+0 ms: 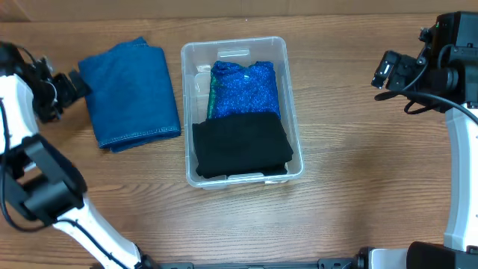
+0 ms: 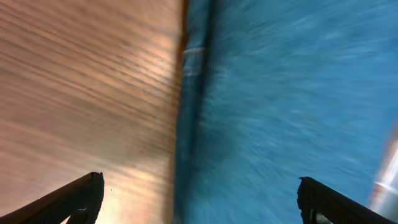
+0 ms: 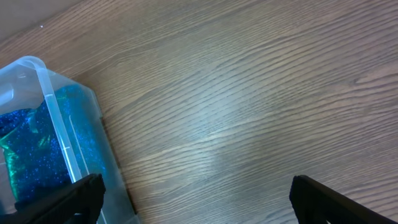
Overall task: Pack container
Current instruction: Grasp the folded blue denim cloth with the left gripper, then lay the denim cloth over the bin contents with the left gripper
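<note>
My left gripper will move down and toward the container onto the plain blue cloth's edge away from the container and close, as that edge is still below its open fingers.
The clear plastic container stands at the table's middle. Inside it lie a blue speckled cloth at the back and a black folded cloth at the front. A plain blue folded cloth lies on the table left of the container. My left gripper is open at that cloth's left edge; its wrist view is blurred and shows the blue cloth between the open fingers. My right gripper is open and empty, well right of the container; its wrist view shows the container's corner.
The wooden table runs all around the container. The arms' white links stand at the left front and the right edge.
</note>
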Robot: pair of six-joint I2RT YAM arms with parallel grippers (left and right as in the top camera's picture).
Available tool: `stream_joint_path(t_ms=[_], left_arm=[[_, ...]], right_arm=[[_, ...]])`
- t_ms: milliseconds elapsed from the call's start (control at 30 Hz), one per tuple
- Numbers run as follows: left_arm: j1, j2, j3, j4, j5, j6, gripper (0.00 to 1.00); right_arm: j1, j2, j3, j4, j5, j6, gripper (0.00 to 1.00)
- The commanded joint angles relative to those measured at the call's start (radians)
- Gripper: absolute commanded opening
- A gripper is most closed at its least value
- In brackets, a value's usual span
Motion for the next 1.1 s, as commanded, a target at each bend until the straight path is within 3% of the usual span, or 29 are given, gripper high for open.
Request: stream_joint_path(t_ms=[0, 133, 233, 267, 367, 400, 567, 867, 1000, 1067], left_arm=[[0.003, 0.107, 0.006, 0.05, 0.173, 0.107, 1.0], [-0.02, 0.208, 0.006, 0.093, 0.391, 0.164, 1.0], [-0.045, 0.239, 0.006, 0.08, 0.398, 0.16, 1.0], [-0.055, 0.241, 0.006, 0.074, 0.398, 0.16, 0.93], [-0.062, 0.24, 0.007, 0.045, 0.428, 0.16, 0.09], [-0.061, 0.238, 0.007, 0.025, 0.447, 0.16, 0.04], [-0.058, 0.13, 0.007, -0.089, 0.461, 0.193, 0.04], [-0.136, -0.523, 0.007, -0.13, 0.461, 0.095, 0.04], [-0.359, -0.745, 0.007, -0.077, 0.409, -0.039, 0.04], [-0.538, -0.79, 0.007, -0.063, 0.259, -0.128, 0.04]], right_arm=[[-0.004, -0.013, 0.006, -0.003, 0.0, -0.003, 1.0], [-0.004, -0.013, 0.006, -0.003, -0.001, -0.003, 1.0], [-0.004, -0.013, 0.006, -0.004, -0.001, -0.003, 1.0], [-0.004, -0.013, 0.006, -0.006, -0.001, -0.003, 1.0], [-0.004, -0.013, 0.006, -0.01, -0.001, -0.003, 1.0], [-0.004, -0.013, 0.006, -0.012, -0.001, -0.003, 1.0], [-0.004, -0.013, 0.006, -0.014, -0.002, -0.019, 1.0], [-0.004, -0.013, 0.006, -0.02, -0.009, -0.018, 1.0], [-0.004, -0.013, 0.006, -0.031, -0.009, -0.018, 1.0], [-0.004, -0.013, 0.006, -0.034, -0.01, -0.018, 1.0]])
